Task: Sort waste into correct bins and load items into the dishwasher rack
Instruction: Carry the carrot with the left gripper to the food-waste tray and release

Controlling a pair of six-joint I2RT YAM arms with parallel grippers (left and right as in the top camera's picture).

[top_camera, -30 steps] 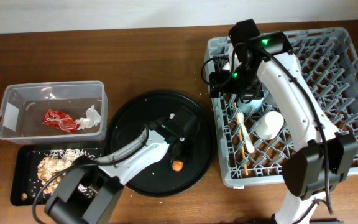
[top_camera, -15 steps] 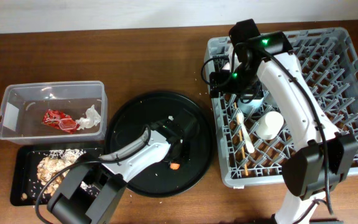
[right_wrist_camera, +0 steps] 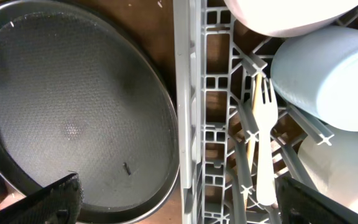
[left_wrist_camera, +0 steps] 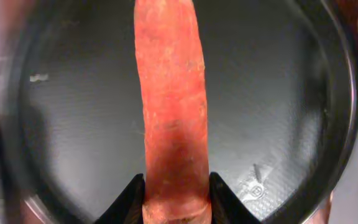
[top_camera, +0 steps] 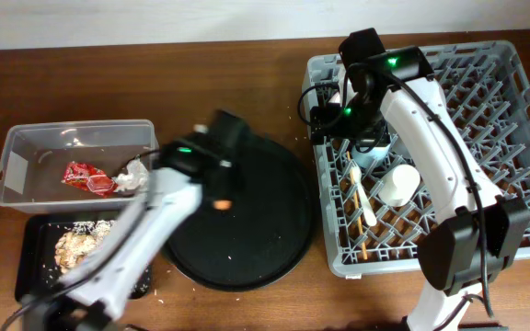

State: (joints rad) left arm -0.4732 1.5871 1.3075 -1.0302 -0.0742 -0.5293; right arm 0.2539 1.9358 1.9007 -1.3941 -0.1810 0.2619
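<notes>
My left gripper is still closed on the carrot. I will move it to the left in the overhead view, then lower the carrot onto the food scraps (top_camera: 76, 245) in the shallow black tray (top_camera: 35, 230) before I open it.
My left gripper (left_wrist_camera: 176, 194) is shut on the small orange carrot (left_wrist_camera: 171, 106) and holds it above the round black tray (top_camera: 274, 198); the carrot shows as an orange spot (top_camera: 220, 203) in the overhead view. My right gripper (top_camera: 339, 115) is open and empty above the left edge of the grey dishwasher rack (top_camera: 513, 138). In the rack lie a white fork (right_wrist_camera: 266, 143), chopsticks (top_camera: 361, 207), a light blue cup (right_wrist_camera: 328, 74), a white cup (top_camera: 399, 184) and a white bowl (right_wrist_camera: 284, 15). The clear tub (top_camera: 26, 147) holds the red wrapper (top_camera: 88, 177) and tissue (top_camera: 134, 173). The shallow black tray (top_camera: 35, 230) holds food scraps (top_camera: 76, 245).
The round black tray lies between the bins and the rack. The clear tub stands at the far left, with the shallow black tray in front of it. The left arm is blurred with motion over the round tray's left side.
My left gripper has lifted the carrot off the round tray and swung up and to the left toward the bins. The right arm has not moved.
</notes>
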